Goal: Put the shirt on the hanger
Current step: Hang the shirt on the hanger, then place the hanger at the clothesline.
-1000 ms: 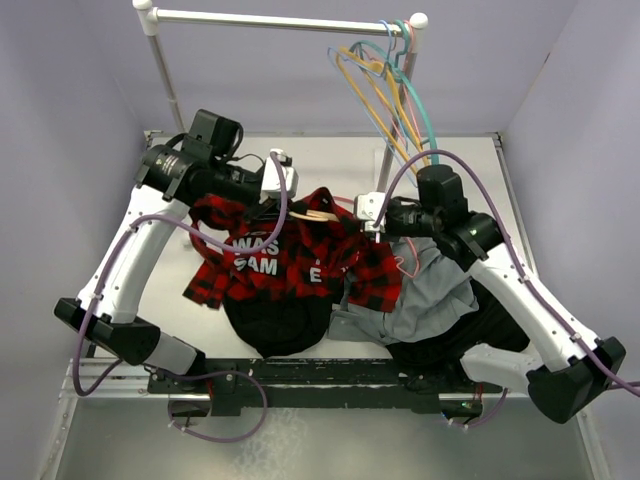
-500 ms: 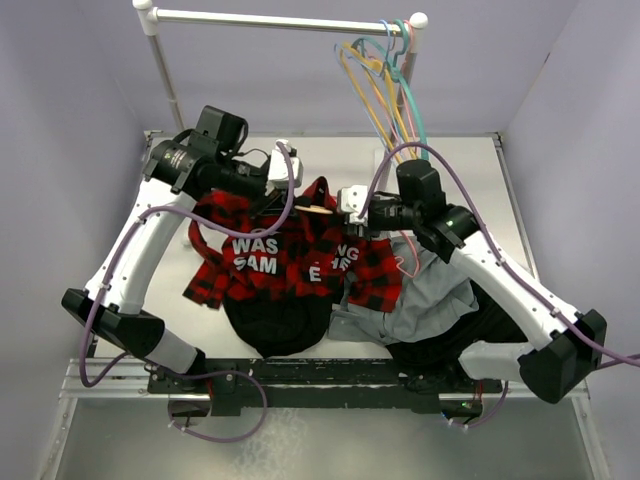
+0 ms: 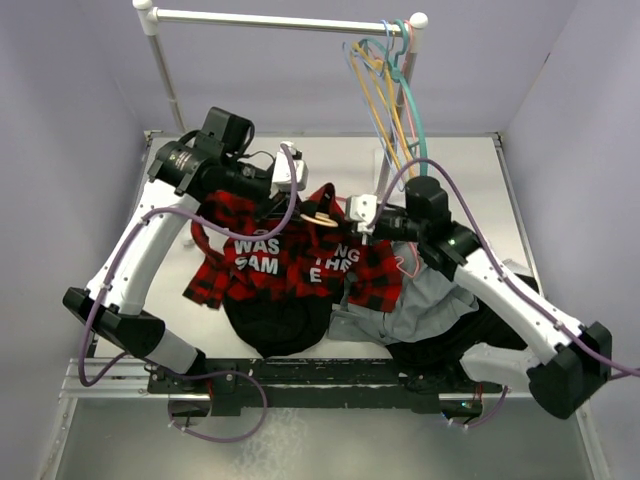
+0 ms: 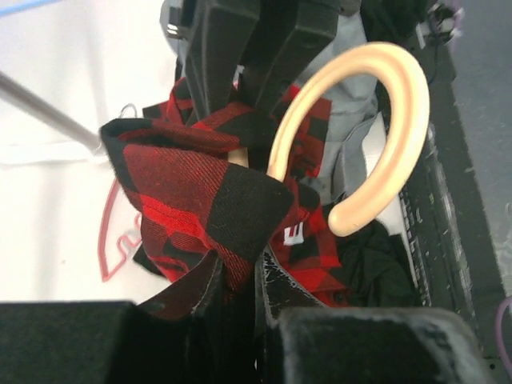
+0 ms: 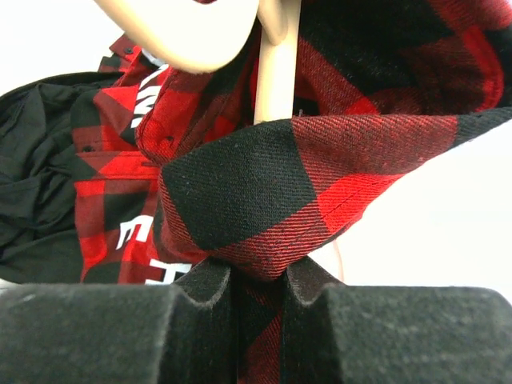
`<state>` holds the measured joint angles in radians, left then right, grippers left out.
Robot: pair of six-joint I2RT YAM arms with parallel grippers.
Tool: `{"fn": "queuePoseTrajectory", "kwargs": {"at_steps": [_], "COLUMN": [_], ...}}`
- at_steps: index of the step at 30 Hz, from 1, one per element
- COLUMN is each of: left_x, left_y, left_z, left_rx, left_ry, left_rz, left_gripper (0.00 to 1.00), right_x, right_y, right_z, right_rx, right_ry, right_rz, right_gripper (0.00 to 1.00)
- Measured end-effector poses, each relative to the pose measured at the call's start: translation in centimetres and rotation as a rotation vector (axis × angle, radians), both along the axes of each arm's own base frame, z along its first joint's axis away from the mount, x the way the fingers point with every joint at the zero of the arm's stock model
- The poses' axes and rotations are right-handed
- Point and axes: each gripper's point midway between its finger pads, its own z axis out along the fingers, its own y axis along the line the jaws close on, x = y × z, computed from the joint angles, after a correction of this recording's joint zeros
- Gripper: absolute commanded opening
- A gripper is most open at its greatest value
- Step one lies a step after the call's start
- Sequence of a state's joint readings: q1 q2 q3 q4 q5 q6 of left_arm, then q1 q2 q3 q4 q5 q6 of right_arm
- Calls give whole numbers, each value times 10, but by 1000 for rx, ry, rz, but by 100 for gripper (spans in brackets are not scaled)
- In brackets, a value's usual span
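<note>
The hook is free, so next I should lift the collar in my right gripper up and outward to the rail's bare stretch (image 3: 302,23) and let go of it.
The red-and-black plaid shirt (image 3: 290,262) with white lettering hangs lifted between my two grippers over the table's middle. The pale tan hanger (image 3: 318,214) sits inside its collar, only a short piece showing from above. Its curved hook (image 4: 376,136) stands out of the collar in the left wrist view, and its stem (image 5: 276,76) shows in the right wrist view. My left gripper (image 3: 283,195) is shut on the shirt's collar fabric (image 4: 208,200). My right gripper (image 3: 355,218) is shut on the collar's other side (image 5: 264,192).
A plain grey garment (image 3: 425,295) and a black garment (image 3: 275,320) lie under and right of the shirt. A pink hanger (image 3: 407,262) lies on the grey garment. Several coloured hangers (image 3: 395,85) hang from the rail (image 3: 280,20) at the back right.
Both grippers have drawn slightly closer together. The shirt has spread, so more white lettering shows on its right half. The right arm has swung a little leftward.
</note>
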<state>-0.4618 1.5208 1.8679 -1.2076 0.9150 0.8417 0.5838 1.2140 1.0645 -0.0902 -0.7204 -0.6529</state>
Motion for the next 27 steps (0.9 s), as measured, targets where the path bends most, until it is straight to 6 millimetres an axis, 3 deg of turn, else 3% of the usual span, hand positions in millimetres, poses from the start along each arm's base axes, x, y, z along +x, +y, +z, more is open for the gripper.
{"fn": "queuePoseTrajectory", "kwargs": {"at_steps": [1, 2, 5, 9, 12, 15, 19, 21, 24, 27], "left_x": [-2, -3, 14, 37, 58, 71, 62, 51, 34, 20], "left_y": [-2, -5, -7, -2, 6, 21, 35, 39, 45, 51], "left_z": [0, 3, 19, 38, 66, 108, 153, 163, 160, 140], "left_rx": [-3, -14, -47, -55, -61, -86, -133, -142, -128, -92], "left_ry": [8, 2, -56, -146, -250, -371, -468, -478, -454, -404], "left_rz": [-5, -13, 35, 132, 245, 358, 406, 402, 389, 380], "left_gripper": [81, 98, 100, 100, 99, 99, 99, 99, 99, 99], "right_x": [-7, -8, -23, -18, -12, -10, -8, -6, 2, 17], "right_y": [-6, -7, -17, -21, -21, -24, -25, -26, -23, -19], "right_z": [0, 0, -6, -6, -4, -1, 8, 19, 39, 59], "right_rx": [27, 28, 37, 21, 20, 38, 68, 84, 108, 137], "right_ry": [-10, -8, 49, 119, 168, 221, 273, 295, 310, 325], "right_rz": [-23, -25, -61, -129, -176, -226, -280, -303, -334, -383], "right_gripper": [0, 0, 0, 0, 0, 0, 0, 0, 0, 0]}}
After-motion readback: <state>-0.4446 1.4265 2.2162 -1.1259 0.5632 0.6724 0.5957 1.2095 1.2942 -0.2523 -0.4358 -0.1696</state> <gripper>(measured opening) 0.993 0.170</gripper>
